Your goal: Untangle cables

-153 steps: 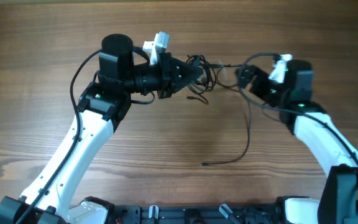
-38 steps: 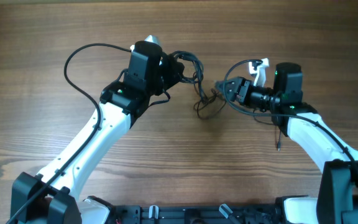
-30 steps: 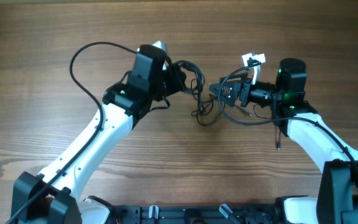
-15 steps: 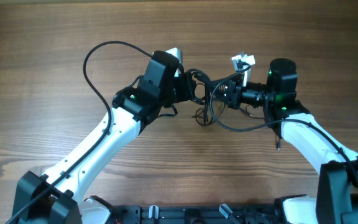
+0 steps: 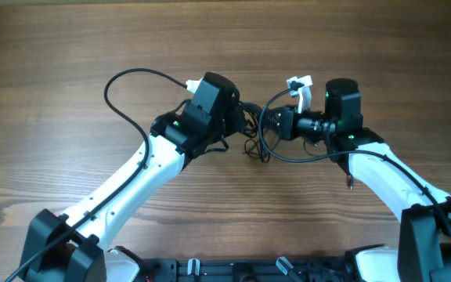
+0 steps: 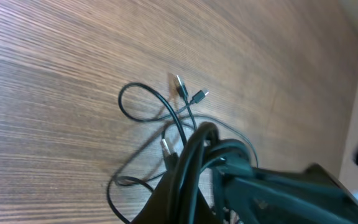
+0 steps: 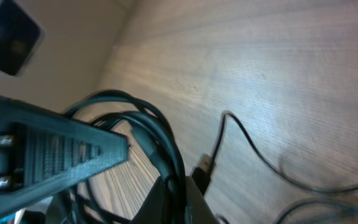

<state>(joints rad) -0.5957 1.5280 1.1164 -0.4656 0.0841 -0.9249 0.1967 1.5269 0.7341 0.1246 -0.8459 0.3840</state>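
Observation:
I need to pull my left gripper to the left in the overhead view next, away from my right gripper, to spread the knot bunched (image 5: 252, 119) (image 6: 197, 152) between them, and let go of its pieces of cable.
The cables (image 5: 254, 139) are a small knot of thin black wires at the table's middle, lying between my two grippers. My left gripper (image 5: 243, 117) comes in from the left and is shut on a bunch of strands (image 6: 190, 163). Below it, loose loops (image 6: 143, 103) and silvery plug ends (image 6: 180, 84) lie on the wood. My right gripper (image 5: 272, 124) faces it from the right, almost touching, and is shut on a looped bundle of the same cables (image 7: 166, 144). A plug end (image 7: 204, 164) and a loose strand (image 7: 248, 145) lie just beyond it.
The left arm's thick black cable (image 5: 120, 88) arcs out over the table to the left. The right arm's own cable (image 5: 297, 157) loops under its wrist. A thin cable end (image 5: 349, 183) lies beside the right forearm. The base rail (image 5: 233, 271) runs along the front edge.
The left arm has come down and the right has moved inward until the grippers nearly meet over the knot. The right gripper, open a second ago, has shut on the cables. The left stayed shut.

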